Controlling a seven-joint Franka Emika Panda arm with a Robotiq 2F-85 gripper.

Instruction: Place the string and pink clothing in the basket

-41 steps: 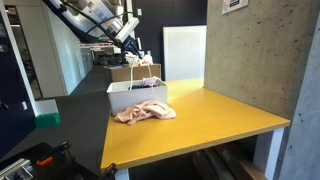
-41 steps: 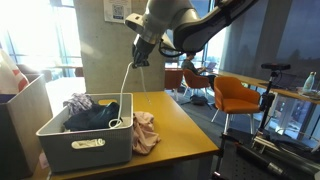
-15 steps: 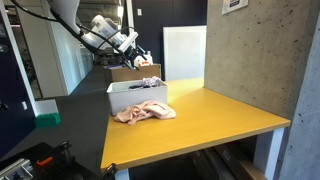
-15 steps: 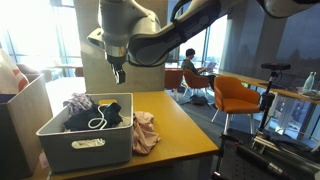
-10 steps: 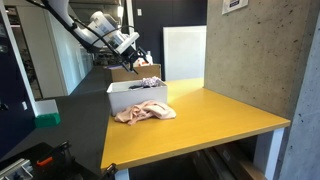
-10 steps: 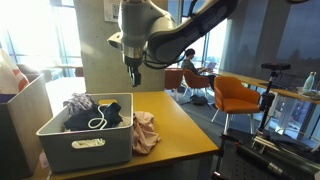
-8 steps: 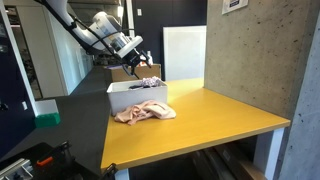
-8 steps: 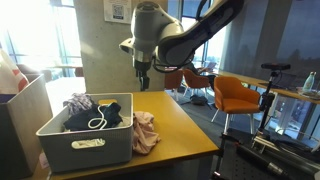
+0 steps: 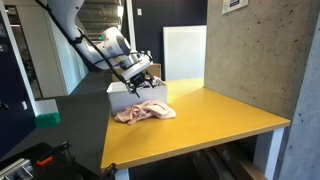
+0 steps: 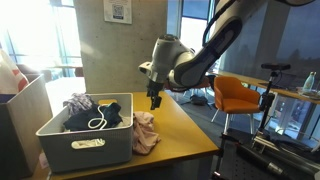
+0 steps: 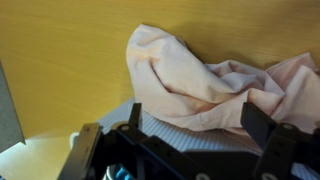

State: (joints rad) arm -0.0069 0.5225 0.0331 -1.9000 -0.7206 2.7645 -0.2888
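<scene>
My gripper lowers its open fingers onto the raised folds of the pink clothing's bunched middle below it next, as those folds offer cloth to pinch.
The pink clothing lies crumpled on the yellow table, against the grey basket. A white string rests in a loop on the dark clothes inside the basket. My gripper hangs just above the pink clothing, beside the basket, pointing down. It is open, and the two dark fingers stand wide apart over the cloth with nothing held between them.
The yellow table stretches past the cloth. Dark and patterned clothes fill the basket. A cardboard box stands behind it. An orange chair and a concrete pillar are nearby.
The gripper has swung from above the basket over to the pink clothing and come down close to it. The string, hanging from the gripper in the earliest frames, now lies in the basket.
</scene>
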